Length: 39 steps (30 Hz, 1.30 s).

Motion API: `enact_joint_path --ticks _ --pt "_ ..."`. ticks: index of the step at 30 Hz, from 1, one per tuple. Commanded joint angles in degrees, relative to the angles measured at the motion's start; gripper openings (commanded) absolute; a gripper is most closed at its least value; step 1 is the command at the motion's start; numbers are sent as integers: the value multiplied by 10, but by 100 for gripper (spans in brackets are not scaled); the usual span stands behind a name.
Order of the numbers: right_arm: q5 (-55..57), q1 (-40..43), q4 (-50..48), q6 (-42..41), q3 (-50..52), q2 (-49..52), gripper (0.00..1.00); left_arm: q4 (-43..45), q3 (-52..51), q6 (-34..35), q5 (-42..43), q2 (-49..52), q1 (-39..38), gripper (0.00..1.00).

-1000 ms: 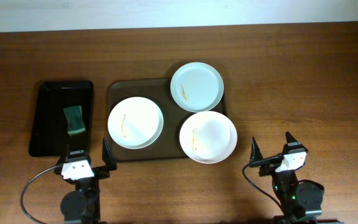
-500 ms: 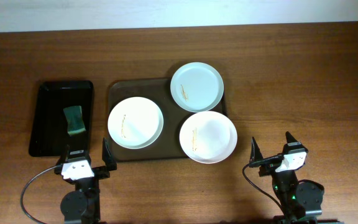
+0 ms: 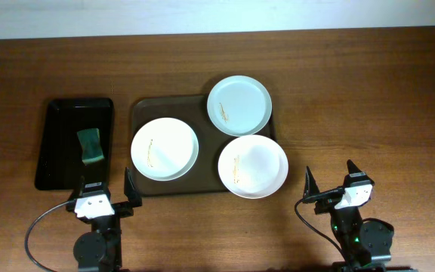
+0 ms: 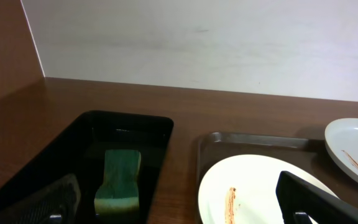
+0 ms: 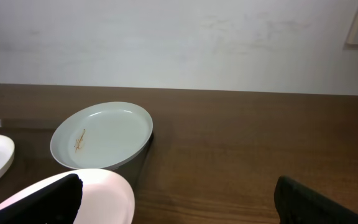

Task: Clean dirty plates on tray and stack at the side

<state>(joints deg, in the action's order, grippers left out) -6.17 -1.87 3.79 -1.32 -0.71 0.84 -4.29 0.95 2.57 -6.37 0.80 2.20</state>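
Observation:
I will next move my right gripper outward past the front plate and down onto the gap-side rim of the plate (image 3: 195,145) (image 5: 12,153) nearest the sponge. The bare tray there leaves room for my fingers.
Three white plates with orange-brown smears rest on the brown tray (image 3: 143,106): a left plate (image 3: 165,149), a back plate (image 3: 239,104) overhanging the far rim, and a front right plate (image 3: 252,166) overhanging the near right corner. My left gripper (image 3: 106,183) is open and empty at the table's front, near the tray's front left corner. In the left wrist view the left plate (image 4: 253,190) lies just ahead between the fingers (image 4: 179,211). My right gripper (image 3: 329,177) is open and empty, to the right of the front right plate (image 5: 79,196); its fingers show in the right wrist view (image 5: 179,208).
A black tray (image 3: 59,143) stands left of the brown tray and holds a green sponge (image 3: 90,145), which also shows in the left wrist view (image 4: 120,180). A white wall runs along the table's far edge. Bare wooden table lies to the right of the trays.

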Motion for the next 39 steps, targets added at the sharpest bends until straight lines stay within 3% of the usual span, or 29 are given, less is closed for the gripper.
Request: enact_joint_path --ticks 1,4,11,14,18,23,29,31,33,37,39 --pt "-11 -4 -7 -2 4 -4 98 1 -4 -9 2 -4 -3 99" --pt "-49 -4 -66 -9 4 -4 98 12 -4 -7 52 -4 -3 99" --pt "-73 -4 -37 -41 -35 0 98 47 20 -7 111 7 -3 99" --pt "-74 -4 15 -40 -105 31 98 47 74 -7 111 71 -3 99" --pt "-87 -4 53 -34 -191 115 98 33 183 -7 148 241 -3 99" --pt "-87 -4 105 -34 -298 246 98 -70 379 -9 180 449 -3 99" --pt "-87 -4 239 -34 -485 445 98 -294 622 -9 244 659 -3 99" --pt "-97 -4 269 -34 -528 504 98 -336 625 -9 292 667 -3 99" --pt "-103 -4 259 -39 -528 551 98 -342 624 -9 241 669 -3 99" --pt "-131 -17 241 -108 -532 617 98 -332 624 -2 235 669 10 99" --pt "-123 -56 217 -161 -545 638 98 -323 625 70 235 671 56 99"
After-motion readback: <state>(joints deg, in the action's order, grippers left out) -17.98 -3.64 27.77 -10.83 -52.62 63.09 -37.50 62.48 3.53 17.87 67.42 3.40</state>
